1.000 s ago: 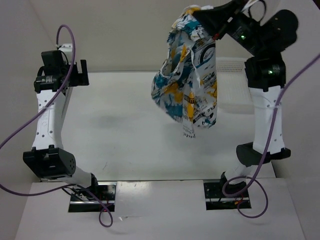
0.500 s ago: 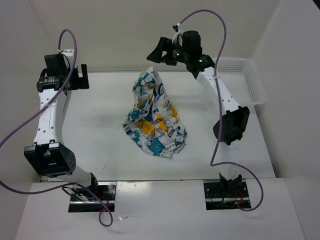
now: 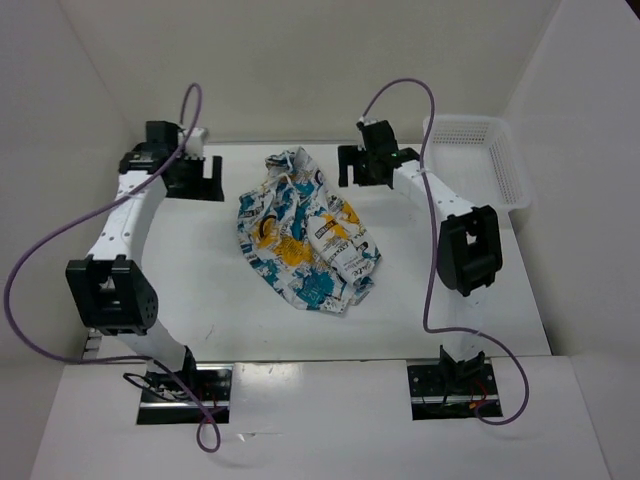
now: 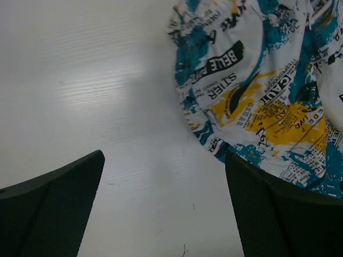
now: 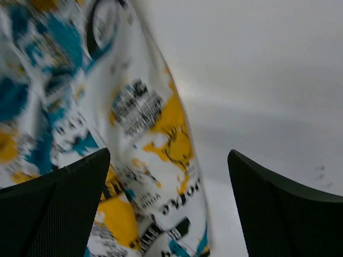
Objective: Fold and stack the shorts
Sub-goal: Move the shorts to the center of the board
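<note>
The left gripper should go down and to its right in the top view, to the shorts' gathered waistband edge (image 3: 243, 204) (image 4: 178, 33) below it, as its fingers are on either side of only bare table.
The shorts (image 3: 302, 238), white with a teal, yellow and black print, lie crumpled in a heap on the middle of the table. My left gripper (image 3: 196, 178) hovers open just left of the heap's far end. In the left wrist view the shorts (image 4: 257, 85) fill the upper right, beyond my open left gripper (image 4: 166, 214), which has only bare table between its fingers. My right gripper (image 3: 362, 166) stands open to the right of the heap's far end. In the right wrist view the shorts (image 5: 112, 139) spread under and past the left finger (image 5: 53, 209); nothing is gripped.
A white mesh plastic basket (image 3: 482, 158) stands at the back right corner of the table (image 3: 180, 290). White walls close in the back and both sides. Purple cables loop off both arms.
My right gripper opened and let the shorts fall from high up onto the table, then came down low beside them. My left gripper moved right, closer to the heap.
</note>
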Robot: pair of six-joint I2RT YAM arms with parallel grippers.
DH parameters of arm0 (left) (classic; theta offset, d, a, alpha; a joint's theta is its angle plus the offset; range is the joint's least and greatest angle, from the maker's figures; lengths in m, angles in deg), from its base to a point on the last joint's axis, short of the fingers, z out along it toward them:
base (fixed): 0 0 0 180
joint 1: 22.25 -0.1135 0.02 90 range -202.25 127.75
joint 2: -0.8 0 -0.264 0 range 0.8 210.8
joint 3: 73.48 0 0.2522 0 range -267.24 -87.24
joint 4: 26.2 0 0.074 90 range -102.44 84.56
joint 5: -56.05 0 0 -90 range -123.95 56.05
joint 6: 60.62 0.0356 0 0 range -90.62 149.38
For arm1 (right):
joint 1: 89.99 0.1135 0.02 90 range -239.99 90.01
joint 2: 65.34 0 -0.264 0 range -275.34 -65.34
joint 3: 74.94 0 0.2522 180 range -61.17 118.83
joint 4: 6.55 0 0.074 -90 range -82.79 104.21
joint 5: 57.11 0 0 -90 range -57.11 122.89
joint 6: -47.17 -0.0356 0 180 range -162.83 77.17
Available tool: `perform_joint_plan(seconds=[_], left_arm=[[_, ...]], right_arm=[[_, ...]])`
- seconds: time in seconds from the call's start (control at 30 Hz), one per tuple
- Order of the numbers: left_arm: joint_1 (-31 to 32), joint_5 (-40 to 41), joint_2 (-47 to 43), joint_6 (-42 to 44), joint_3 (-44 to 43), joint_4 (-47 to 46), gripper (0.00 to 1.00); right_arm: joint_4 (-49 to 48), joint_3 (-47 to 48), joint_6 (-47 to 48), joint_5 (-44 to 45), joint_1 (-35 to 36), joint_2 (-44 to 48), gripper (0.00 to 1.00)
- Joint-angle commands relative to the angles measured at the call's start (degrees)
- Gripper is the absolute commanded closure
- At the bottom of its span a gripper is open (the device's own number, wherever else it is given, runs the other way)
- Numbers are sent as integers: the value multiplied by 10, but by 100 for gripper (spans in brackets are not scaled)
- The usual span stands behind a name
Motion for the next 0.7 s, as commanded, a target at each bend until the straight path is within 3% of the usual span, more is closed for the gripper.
perform_joint_plan(seconds=[0.0,0.17,0.3,0.43,0.6,0.67], left_arm=[[78,68,52,2,13,-39,0],[86,135,175,2,-60,-133,0],[80,63,239,2,-112,-139,0],[102,116,271,2,-79,-201,0],[96,16,320,2,-140,-180,0],[96,-38,342,2,-154,-158,0]], right_arm=[[-8,-93,47,18,-7,89,5],[-8,-203,98,12,-7,136,5],[6,-293,129,17,-7,166,5],[-22,-367,135,-14,-7,179,5],[-49,-372,140,-35,-7,161,6],[-49,-358,140,-50,-7,140,14]])
